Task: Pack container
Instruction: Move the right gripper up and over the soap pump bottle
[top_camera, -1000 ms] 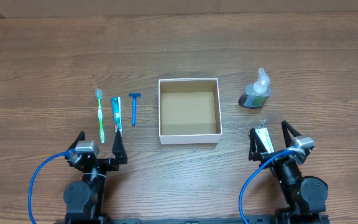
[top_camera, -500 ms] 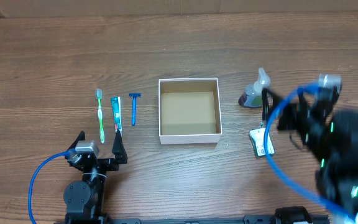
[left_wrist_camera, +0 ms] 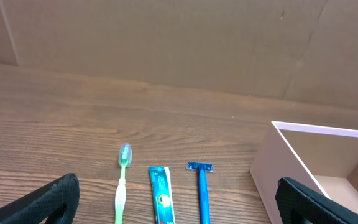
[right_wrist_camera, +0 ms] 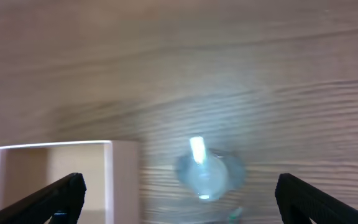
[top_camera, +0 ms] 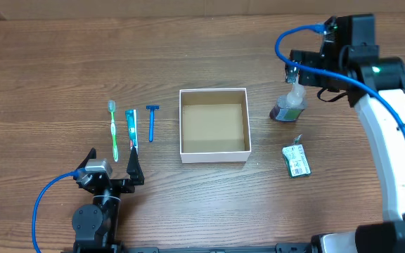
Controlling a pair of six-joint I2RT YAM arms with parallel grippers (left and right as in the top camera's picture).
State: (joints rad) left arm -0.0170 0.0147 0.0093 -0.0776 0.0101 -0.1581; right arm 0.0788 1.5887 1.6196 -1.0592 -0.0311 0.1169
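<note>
The robot's right gripper will go down next onto the pump top of the clear bottle [top_camera: 289, 102] [right_wrist_camera: 205, 174], because the bottle stands below, between the open fingers.
The container [top_camera: 214, 156] is a square white-walled box with a brown inside, empty, mid-table; it also shows in the left wrist view [left_wrist_camera: 278, 162] and the right wrist view [right_wrist_camera: 123, 168]. A green toothbrush [top_camera: 114, 130], a toothpaste tube [top_camera: 131, 128] and a blue razor [top_camera: 151, 121] lie in a row left of it. A clear pump bottle [top_camera: 289, 102] with dark liquid stands to its right, a small green packet [top_camera: 297, 160] lies nearer. My right gripper [top_camera: 302, 70] is open above the bottle [right_wrist_camera: 205, 174]. My left gripper [top_camera: 111, 167] is open, low, near the toothbrush [left_wrist_camera: 123, 186].
A cardboard wall [left_wrist_camera: 166, 43] stands behind the table's far edge. Blue cables run from both arms.
My right arm has risen from its rest at the front right and swung back to hover above the pump bottle. The green packet lies uncovered. The left arm has not moved.
</note>
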